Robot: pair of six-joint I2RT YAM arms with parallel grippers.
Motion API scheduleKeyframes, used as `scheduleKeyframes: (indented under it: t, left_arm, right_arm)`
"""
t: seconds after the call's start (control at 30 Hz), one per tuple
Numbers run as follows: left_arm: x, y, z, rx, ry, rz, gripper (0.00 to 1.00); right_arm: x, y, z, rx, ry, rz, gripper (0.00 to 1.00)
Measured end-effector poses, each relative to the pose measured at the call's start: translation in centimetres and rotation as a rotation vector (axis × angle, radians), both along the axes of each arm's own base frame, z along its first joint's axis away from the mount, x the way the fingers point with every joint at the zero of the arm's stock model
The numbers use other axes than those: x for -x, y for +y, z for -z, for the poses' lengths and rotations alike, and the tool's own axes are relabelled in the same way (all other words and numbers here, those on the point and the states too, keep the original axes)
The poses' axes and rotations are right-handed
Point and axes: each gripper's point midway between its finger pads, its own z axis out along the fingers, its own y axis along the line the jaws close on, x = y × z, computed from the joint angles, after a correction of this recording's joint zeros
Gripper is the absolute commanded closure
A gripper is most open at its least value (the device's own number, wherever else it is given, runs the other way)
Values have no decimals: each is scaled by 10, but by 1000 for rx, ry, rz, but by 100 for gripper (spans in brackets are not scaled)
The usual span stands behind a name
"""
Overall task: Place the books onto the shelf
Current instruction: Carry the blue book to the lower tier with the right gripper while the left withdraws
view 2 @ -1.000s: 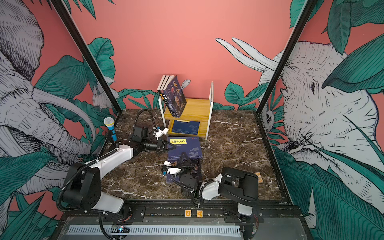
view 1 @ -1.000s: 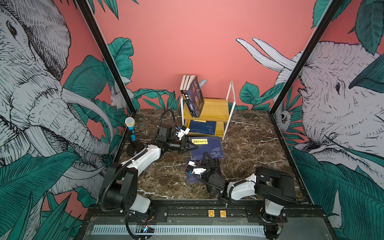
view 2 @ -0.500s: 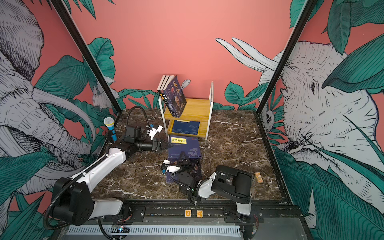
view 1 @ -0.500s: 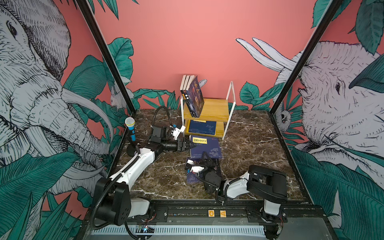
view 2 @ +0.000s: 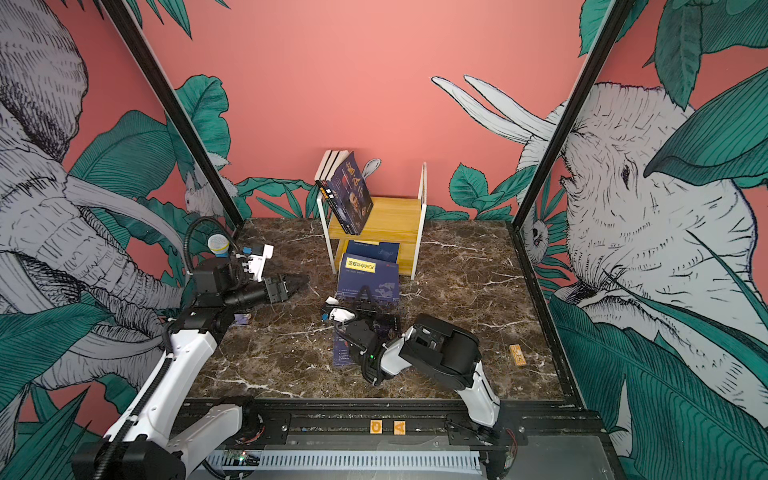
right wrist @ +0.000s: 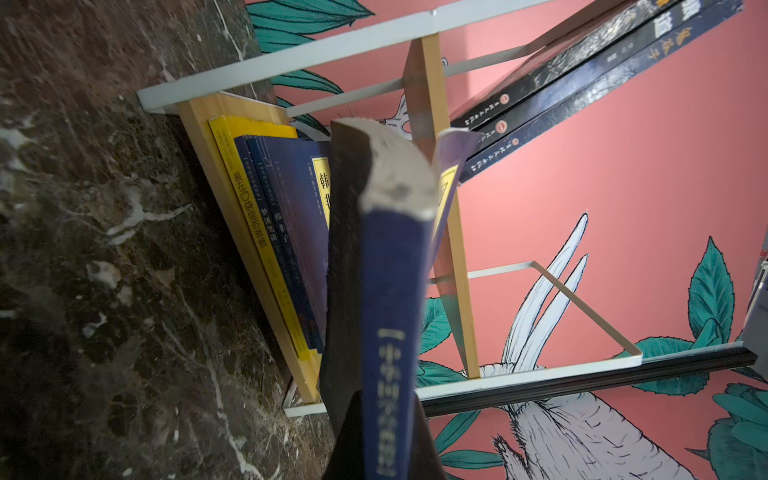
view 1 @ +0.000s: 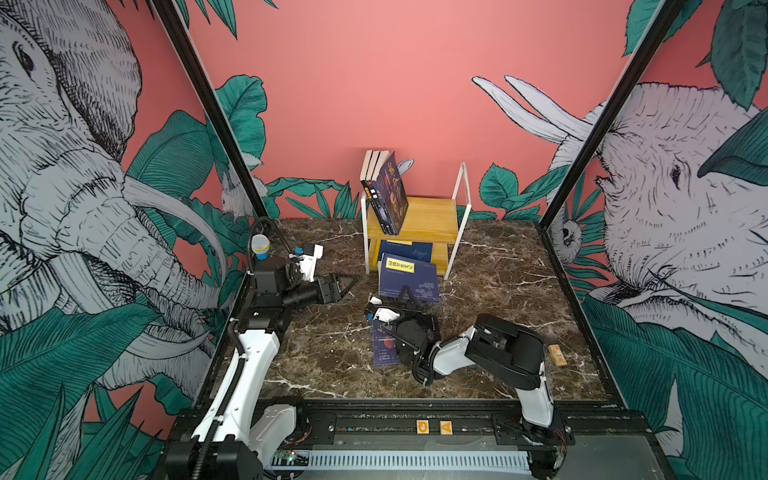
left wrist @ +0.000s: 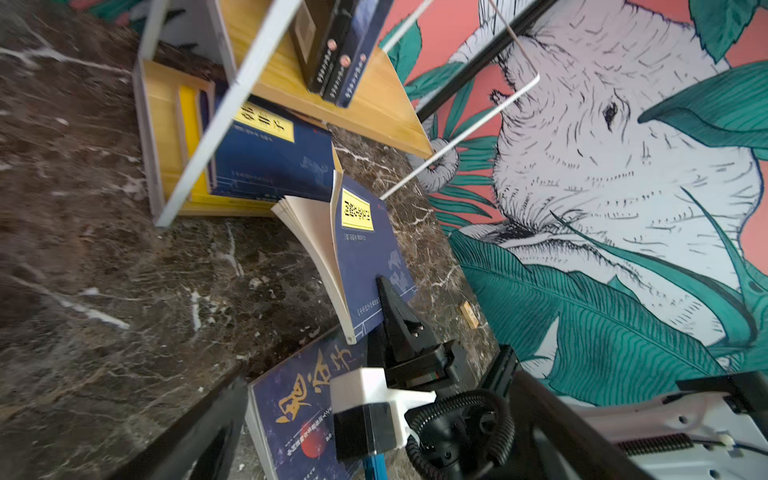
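My right gripper needs to push outward and down next, over the lower level's navy books, and let go of the book's spine [right wrist: 386, 332]. The navy books lie outward of my gripper and have space above them.
The shelf [view 1: 419, 216] stands at the back, with three dark books [view 1: 386, 195] leaning on its top board and navy books [view 1: 405, 251] lying in its lower tier. A navy book with a yellow label [view 1: 409, 276] tilts up in front of the lower tier. My right gripper [view 1: 405, 297] is shut on that book's near edge, and its spine [right wrist: 386, 332] fills the right wrist view. Another navy book [view 1: 384, 347] lies flat on the table under the right arm. My left gripper [view 1: 347, 286] is open and empty, well left of the held book [left wrist: 365, 249].
A blue-and-yellow microphone [view 1: 260, 246] stands at the table's left edge behind the left arm. A small wooden block [view 1: 557, 355] lies at the right. A yellow book [right wrist: 249, 199] lies lowest in the lower tier. Black frame posts rise at both back corners.
My left gripper has opened, let go of the yellow-labelled book's left edge and drawn back to the left. The right gripper still holds the book, now closer to the lower tier.
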Motion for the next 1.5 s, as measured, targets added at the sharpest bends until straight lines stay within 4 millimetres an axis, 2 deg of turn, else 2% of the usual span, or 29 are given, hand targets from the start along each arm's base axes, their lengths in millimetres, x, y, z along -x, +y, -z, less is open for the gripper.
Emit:
scheduleKeyframes:
  t: [0.13,0.27,0.53,0.9,1.13,1.37,1.43,1.5]
  left_arm:
    - [-3,19,-5,-14,-31,-76,1]
    - [-5,28,-5,-28,-45,-107,1]
    - [-5,28,-6,-31,-53,-109,1]
    - [-2,21,-6,-28,-50,-82,1]
    - [-2,20,-6,-30,-50,-81,1]
    - [-3,19,-4,-32,-44,-80,1]
    - [-3,19,-3,-32,-42,-78,1]
    - [-4,19,-3,-32,-42,-78,1]
  right_arm:
    - [-23,1,-1,19,-13,27,100]
    - [-44,5,2,63,-20,29,100]
    - [-65,8,18,149,38,9,100]
    - [-96,8,14,153,79,24,100]
    - [-104,6,35,195,151,26,100]
    - [-100,3,69,247,289,4,100]
    - [-99,4,70,248,308,-1,100]
    - [-100,6,66,242,321,-5,93]
